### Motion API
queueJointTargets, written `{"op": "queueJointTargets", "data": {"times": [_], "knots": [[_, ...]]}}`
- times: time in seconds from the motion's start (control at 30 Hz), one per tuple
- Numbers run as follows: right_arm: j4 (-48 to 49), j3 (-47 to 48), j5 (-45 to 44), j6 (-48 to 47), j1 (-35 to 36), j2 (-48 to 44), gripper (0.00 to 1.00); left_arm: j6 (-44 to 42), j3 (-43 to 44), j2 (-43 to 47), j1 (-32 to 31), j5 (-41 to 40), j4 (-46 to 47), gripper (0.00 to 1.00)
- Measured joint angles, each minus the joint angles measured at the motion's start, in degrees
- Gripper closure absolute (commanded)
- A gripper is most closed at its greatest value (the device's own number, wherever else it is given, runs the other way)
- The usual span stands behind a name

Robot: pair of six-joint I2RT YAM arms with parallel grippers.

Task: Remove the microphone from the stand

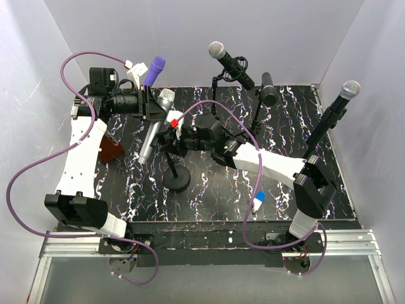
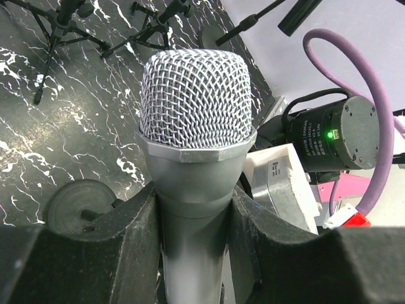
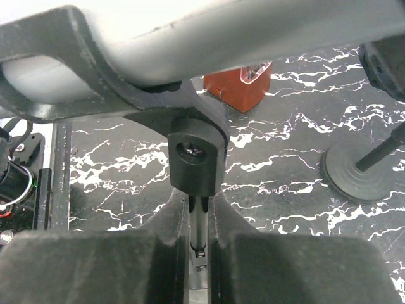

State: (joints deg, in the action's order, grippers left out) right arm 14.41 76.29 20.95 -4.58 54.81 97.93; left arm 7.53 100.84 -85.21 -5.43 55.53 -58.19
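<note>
Next, my left gripper will draw the microphone off the clip, back and down, to release it on the tabletop near the block, because my right gripper holds the rod.
A silver microphone (image 1: pixel 150 134) with a mesh head (image 2: pixel 193 95) lies tilted in the black clip (image 3: pixel 196 161) of a short stand whose round base (image 1: pixel 176 181) rests on the marbled black table. My left gripper (image 1: pixel 154 109) is shut on the microphone's neck just under the head, and its fingers (image 2: pixel 136 228) press on both sides. From the right, my right gripper (image 1: pixel 180 143) is shut on the stand's thin rod (image 3: pixel 199 218) right below the clip. The microphone's grey body (image 3: pixel 202 31) crosses the top of the right wrist view.
Other microphones stand on tripods at the back (image 1: pixel 218 50) and on a round base at the far right (image 1: pixel 349 89). A purple one (image 1: pixel 155 67) and a black one (image 1: pixel 268 88) are at the rear. A red-brown block (image 1: pixel 111 151) lies left, and a blue-white tag (image 1: pixel 259 197) near front.
</note>
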Motion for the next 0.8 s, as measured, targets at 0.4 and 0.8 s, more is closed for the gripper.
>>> {"op": "queueJointTargets", "data": {"times": [0.4,0.8], "knots": [[2.4,-1.8,-3.3,2.9,-1.2,-2.4,0.99,-4.2,18.5,-5.1,0.1,-1.8,-4.3,1.00],[0.9,-7.6,-5.6,2.8,-2.4,-6.3,0.94,-13.5,44.0,-1.4,3.0,-15.5,3.2,1.00]]}}
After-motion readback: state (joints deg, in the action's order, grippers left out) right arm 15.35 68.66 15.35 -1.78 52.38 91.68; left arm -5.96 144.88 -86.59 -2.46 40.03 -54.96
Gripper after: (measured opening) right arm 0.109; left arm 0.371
